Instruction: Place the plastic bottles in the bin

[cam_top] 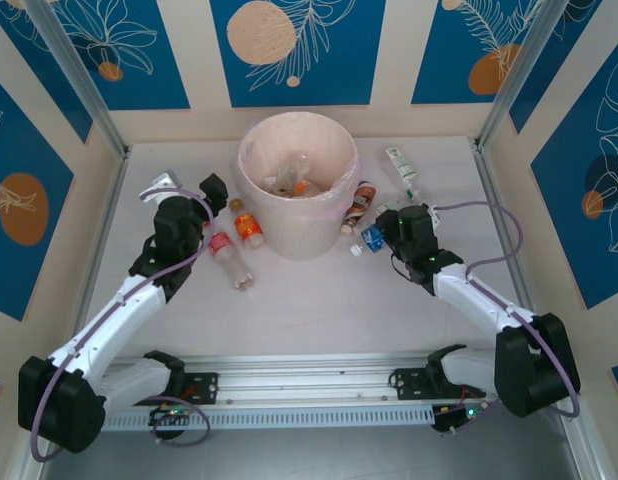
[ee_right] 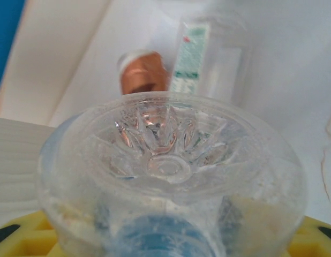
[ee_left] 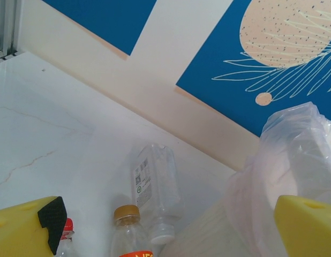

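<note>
The robot's right gripper has to go up and outward next, then carry the blue-labelled bottle [cam_top: 372, 239] over the bin's opening [cam_top: 301, 160] to let it go, because the bin's rim is higher than the tabletop.
The bin [cam_top: 297, 238] stands at mid table with several plastic bottles inside. My right gripper [cam_top: 381, 234] is shut on a blue-labelled bottle [cam_top: 372, 239] just right of the bin; its clear ribbed base [ee_right: 168, 160] sits between the yellow fingers [ee_right: 315, 235]. My left gripper [cam_top: 189, 186] is open at the bin's left, its fingers [ee_left: 26, 225] wide apart. Between them lie an orange-labelled bottle with a gold cap [ee_left: 128, 227] and a clear white-capped bottle [ee_left: 155, 190]. A red-labelled bottle [cam_top: 227, 254] lies beside the orange-labelled one [cam_top: 248, 226].
An orange-brown bottle [cam_top: 362, 202] leans at the bin's right side, and a green-and-white labelled bottle [cam_top: 399, 164] lies behind it. The bin's thin liner [ee_left: 294, 155] bulges close to my left gripper's right finger. Walls and metal posts [cam_top: 84, 85] close in the table.
</note>
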`<move>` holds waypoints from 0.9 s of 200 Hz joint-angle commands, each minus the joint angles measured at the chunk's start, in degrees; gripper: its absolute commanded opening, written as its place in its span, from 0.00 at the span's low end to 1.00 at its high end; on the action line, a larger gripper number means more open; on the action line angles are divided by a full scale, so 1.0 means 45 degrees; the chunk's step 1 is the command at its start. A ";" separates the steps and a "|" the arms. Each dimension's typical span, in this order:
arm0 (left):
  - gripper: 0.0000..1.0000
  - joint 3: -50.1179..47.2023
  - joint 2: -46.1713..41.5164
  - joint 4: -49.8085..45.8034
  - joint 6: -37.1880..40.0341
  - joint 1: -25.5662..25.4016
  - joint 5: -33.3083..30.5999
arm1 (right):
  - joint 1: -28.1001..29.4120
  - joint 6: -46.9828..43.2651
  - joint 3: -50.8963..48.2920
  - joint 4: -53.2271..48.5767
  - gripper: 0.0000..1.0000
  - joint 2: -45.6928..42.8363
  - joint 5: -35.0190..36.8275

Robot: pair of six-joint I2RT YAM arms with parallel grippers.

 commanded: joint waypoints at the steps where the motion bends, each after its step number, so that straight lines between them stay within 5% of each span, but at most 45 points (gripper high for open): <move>1: 1.00 -0.0080 -0.0027 0.0436 -0.0050 0.0217 0.0229 | -0.0364 -0.1684 -0.0039 0.0756 0.27 -0.0711 -0.0414; 87: 1.00 -0.0175 -0.0028 0.0481 0.0221 0.0214 0.0723 | -0.1729 -0.4096 0.1972 0.2179 0.24 -0.2204 -0.3669; 180: 1.00 -0.0275 -0.0754 -0.0203 0.0264 0.0265 0.0578 | -0.0644 -0.6345 0.8144 0.1329 0.24 0.1584 -0.6244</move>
